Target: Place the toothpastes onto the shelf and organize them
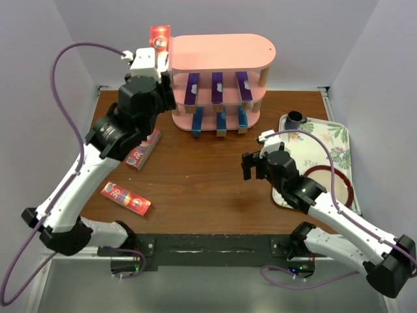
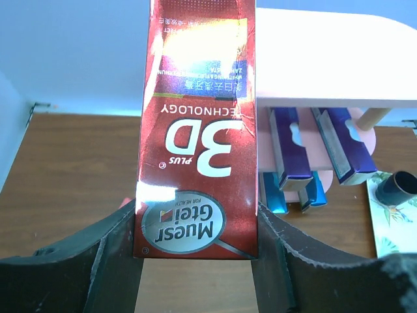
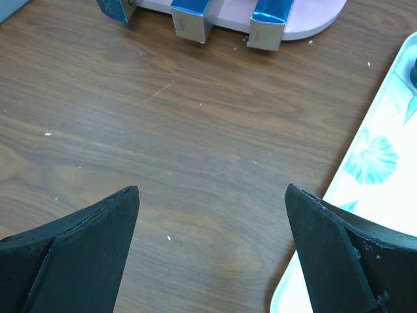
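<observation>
I will carry the red carton outward with my left gripper next, to its right in the top view, and release it. The bare end of the shelf's top board is that way.
My left gripper point(image 1: 159, 53) is shut on a red "3D" toothpaste carton point(image 2: 195, 130), held up at the left end of the pink shelf point(image 1: 221, 51), beside its top board. The shelf's middle tier holds three purple cartons point(image 1: 217, 88) and its bottom tier three blue ones point(image 1: 221, 122). Two more red cartons lie on the table: one point(image 1: 126, 197) at the front left, one point(image 1: 144, 151) partly under the left arm. Over bare table right of centre, my right gripper point(image 1: 251, 164) stands open and holds nothing point(image 3: 212, 195).
A floral tray point(image 1: 329, 140) lies at the right with a black cup point(image 1: 295, 118) at its far end and a plate with a dark red rim on it. Its edge point(image 3: 384, 163) runs close beside my right finger. The pale grey wall rises behind the shelf.
</observation>
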Tool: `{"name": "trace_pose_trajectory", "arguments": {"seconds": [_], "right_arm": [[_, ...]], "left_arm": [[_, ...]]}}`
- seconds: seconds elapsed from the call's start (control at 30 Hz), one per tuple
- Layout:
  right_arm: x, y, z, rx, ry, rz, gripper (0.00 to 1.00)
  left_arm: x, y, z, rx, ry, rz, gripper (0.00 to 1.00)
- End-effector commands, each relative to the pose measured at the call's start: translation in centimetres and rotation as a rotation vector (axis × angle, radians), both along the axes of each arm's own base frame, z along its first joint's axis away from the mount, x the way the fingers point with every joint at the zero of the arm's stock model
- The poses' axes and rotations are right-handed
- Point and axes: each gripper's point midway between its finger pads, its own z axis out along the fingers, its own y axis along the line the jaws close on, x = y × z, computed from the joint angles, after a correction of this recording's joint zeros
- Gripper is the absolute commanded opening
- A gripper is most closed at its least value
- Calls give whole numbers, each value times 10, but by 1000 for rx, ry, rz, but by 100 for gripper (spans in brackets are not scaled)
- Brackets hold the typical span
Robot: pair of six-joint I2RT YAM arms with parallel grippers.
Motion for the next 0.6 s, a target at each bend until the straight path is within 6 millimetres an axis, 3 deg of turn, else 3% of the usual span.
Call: {"name": "trace_pose_trajectory", "arguments": {"seconds": [0.0,0.03,0.1,0.17,0.2,0.23,0.37,0.57], "right_arm": [[2,2,1,26,-13,4,99],[1,3,0,26,-12,3,99],[1,2,0,29,-15,3,99],[2,3,-2,27,-11,4,99],[1,4,-3,25,-9,7,99],[2,3,-6,21,-4,6,99],[2,4,-10,15,0,10,99],[2,9,-19,13,20,26,99]], "left_arm": [[19,-17,38,45,-80,-74,28],[22,-16,51,31,-107,-69,28],[38,-25,49,53,-105,-70,27],[48,-25,58,43,-125,-68,27],[59,-34,49,53,-105,-84,27],[64,-32,56,45,-119,-81,27],[92,-44,38,64,-77,-91,28],[123,-43,21,42,-45,-79,28]]}}
